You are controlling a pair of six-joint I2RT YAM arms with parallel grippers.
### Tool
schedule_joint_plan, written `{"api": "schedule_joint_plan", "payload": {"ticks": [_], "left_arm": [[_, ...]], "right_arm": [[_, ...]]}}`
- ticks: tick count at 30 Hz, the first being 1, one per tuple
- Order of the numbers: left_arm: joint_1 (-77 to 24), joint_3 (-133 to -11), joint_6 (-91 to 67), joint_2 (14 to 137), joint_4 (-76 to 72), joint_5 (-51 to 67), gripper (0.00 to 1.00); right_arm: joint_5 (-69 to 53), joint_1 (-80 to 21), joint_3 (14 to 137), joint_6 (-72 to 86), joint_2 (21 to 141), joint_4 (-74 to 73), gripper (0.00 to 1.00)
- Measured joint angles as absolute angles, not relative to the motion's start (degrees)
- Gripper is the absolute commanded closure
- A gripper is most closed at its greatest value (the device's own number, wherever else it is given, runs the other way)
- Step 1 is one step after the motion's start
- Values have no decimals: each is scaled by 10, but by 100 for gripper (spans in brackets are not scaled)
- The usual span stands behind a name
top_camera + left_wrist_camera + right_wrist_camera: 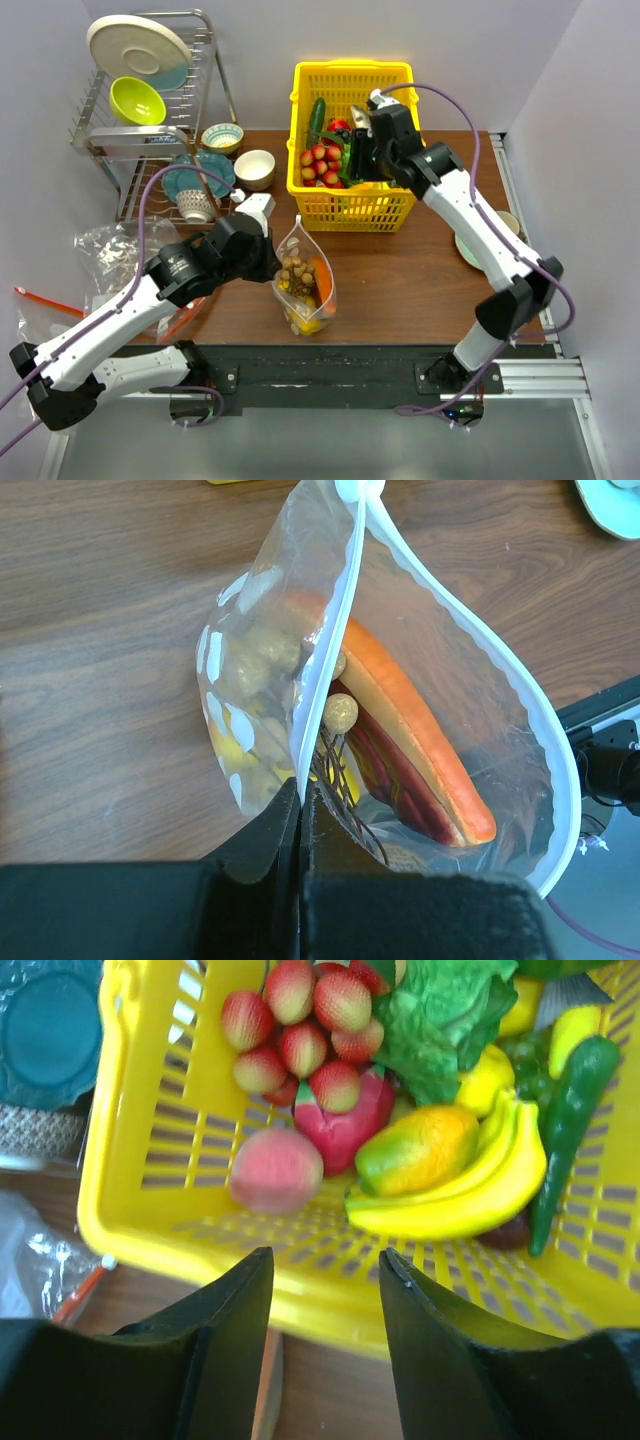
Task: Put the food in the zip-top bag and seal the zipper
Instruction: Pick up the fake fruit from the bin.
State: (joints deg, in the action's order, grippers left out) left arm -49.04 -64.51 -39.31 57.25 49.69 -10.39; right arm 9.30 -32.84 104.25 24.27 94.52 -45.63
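Observation:
The right gripper moves to the left in the top view and down onto the pink peach (276, 1170) next, uncovered beside the lychees in the yellow basket.
The dotted clear zip-top bag (304, 275) lies on the table, its mouth wide open. Its whitish zipper (335, 650) runs along both lips. Inside are the orange hot dog (410, 720), the brown berry cluster (340, 712) and something yellow (235, 755). My left gripper (300, 795) is shut on the near lip of the bag's mouth; it also shows in the top view (272, 262). My right gripper (325, 1260) is open and empty, hovering over the yellow basket (350, 205), as the top view shows (358, 150). A pink peach (275, 1168) and a yellow banana (470, 1195) lie in the basket.
The basket also holds lychees (305, 1035), a green leaf (430, 1020) and a cucumber (570, 1110). A dish rack (150, 100), bowls (255, 168) and teal plates (198, 178) stand back left. Other clear bags (110, 250) lie far left. A plate (468, 248) sits at the right.

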Motion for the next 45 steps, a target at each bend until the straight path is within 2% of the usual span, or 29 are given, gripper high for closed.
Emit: {"api": "schedule_joint_plan", "payload": {"ticks": [3,5,19,31,34,40,45], "left_arm": [[-490,-642,-393,573,495,-103,100],[-490,-642,-393,572,495,-103,100],[-490,-642,-394,546,507,-109,100],[-490,-642,-394,545,507,-109,100],[-490,-642,-394,545,507,-109,100],[-490,-642,-394,545,508,-109,100],[-490,-642,-394,545,508,-109,100]], "right_arm": [[64,-311,1086,235,1004,-458,15],[48,-309,1116,230,1042,-464,13],[-27,-311,1256,208,1215,-521,8],[-88,-310,1244,196,1265,-541,5],[-105,-310,1243,197,1283,-536,9],[-136,-311,1240,200,1306,-524,36],[-136,-311,1244,197,1306,-530,43]]}}
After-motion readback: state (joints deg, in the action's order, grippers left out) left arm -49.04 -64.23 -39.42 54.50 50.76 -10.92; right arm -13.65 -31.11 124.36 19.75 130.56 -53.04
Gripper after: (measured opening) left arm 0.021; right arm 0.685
